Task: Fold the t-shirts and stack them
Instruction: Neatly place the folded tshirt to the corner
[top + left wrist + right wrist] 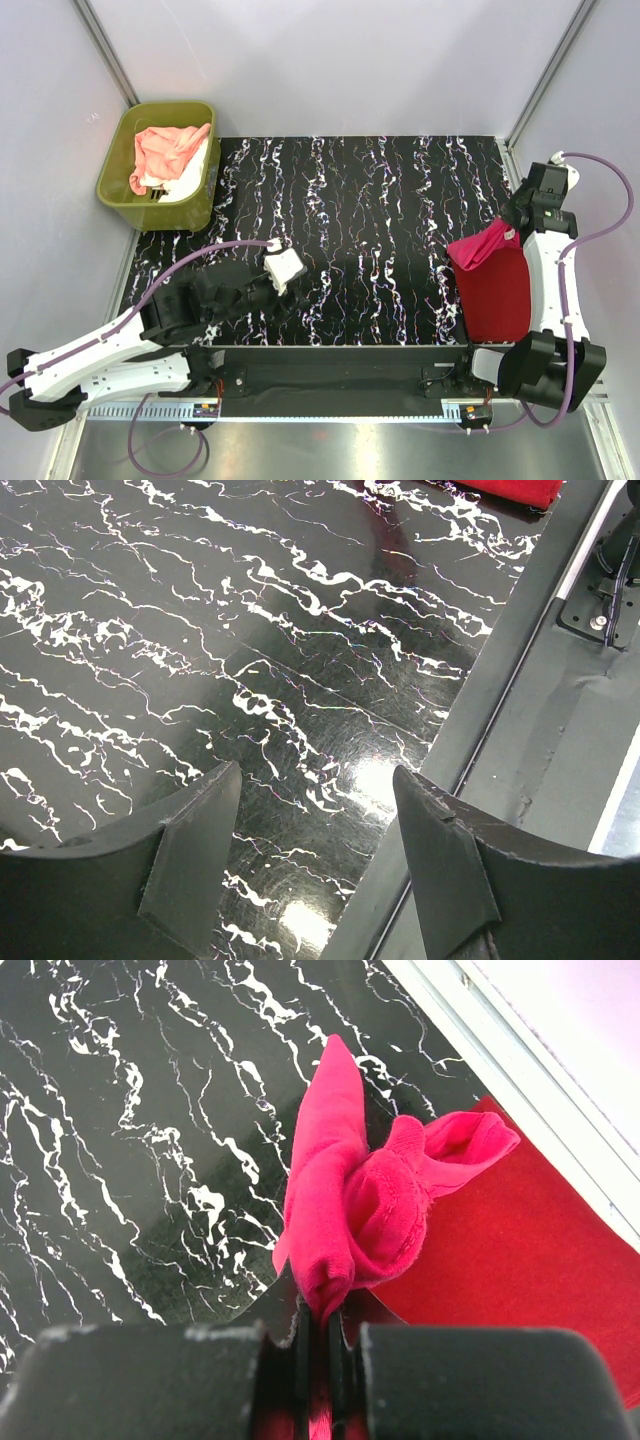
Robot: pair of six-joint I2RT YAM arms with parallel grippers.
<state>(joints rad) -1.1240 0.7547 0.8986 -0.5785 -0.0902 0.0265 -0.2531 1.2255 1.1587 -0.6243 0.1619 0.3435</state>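
Note:
The pink shirt [483, 248] goes back and down with my right gripper next, for release on the red t-shirt's bare near part, below and back of the gripper.
My right gripper [320, 1320] is shut on a bunched fold of the hot pink t-shirt [350, 1190], which hangs from it just above the table. From above, that gripper [517, 224] holds the pink shirt [483, 248] over the far edge of the darker red t-shirt [497, 292], which lies folded flat at the table's right side. The peach-pink t-shirt [165, 150] and the white t-shirt [190, 178] lie crumpled in the tub. My left gripper [315, 815] is open, high over bare table near the front edge, with nothing between its fingers [190, 865].
The olive-green tub [115, 185] stands on the table's far left corner. The black marbled tabletop [370, 230] is bordered by grey walls behind and at both sides. A metal rail [340, 360] with the arm bases runs along the front edge.

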